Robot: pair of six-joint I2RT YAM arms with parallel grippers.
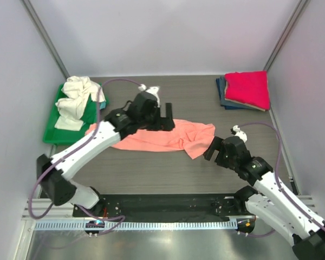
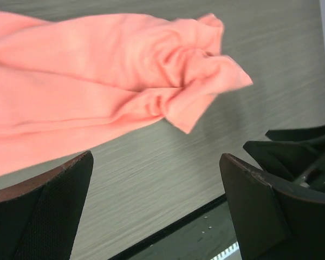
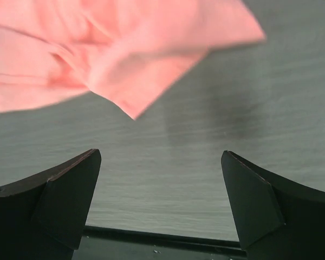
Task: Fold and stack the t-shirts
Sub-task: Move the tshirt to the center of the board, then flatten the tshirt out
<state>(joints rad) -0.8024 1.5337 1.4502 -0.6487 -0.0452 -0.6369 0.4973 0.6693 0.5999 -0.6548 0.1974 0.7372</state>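
The bunched shirt fold's near edge lies outward and to the left of my right gripper. My gripper will next lower and move outward and to the left onto that edge.
The salmon-pink t-shirt lies crumpled and stretched out across the middle of the table; it also shows in the left wrist view and the right wrist view. My left gripper is open and empty above the shirt's upper edge. My right gripper is open and empty just right of the shirt's right corner. A cream-white t-shirt lies bunched on the green tray. A folded magenta-red t-shirt lies on folded dark blue ones at the back right.
The green tray stands at the back left against the left wall. The folded stack sits near the right wall. Bare grey wood table lies in front of the pink shirt, with the black base rail at the near edge.
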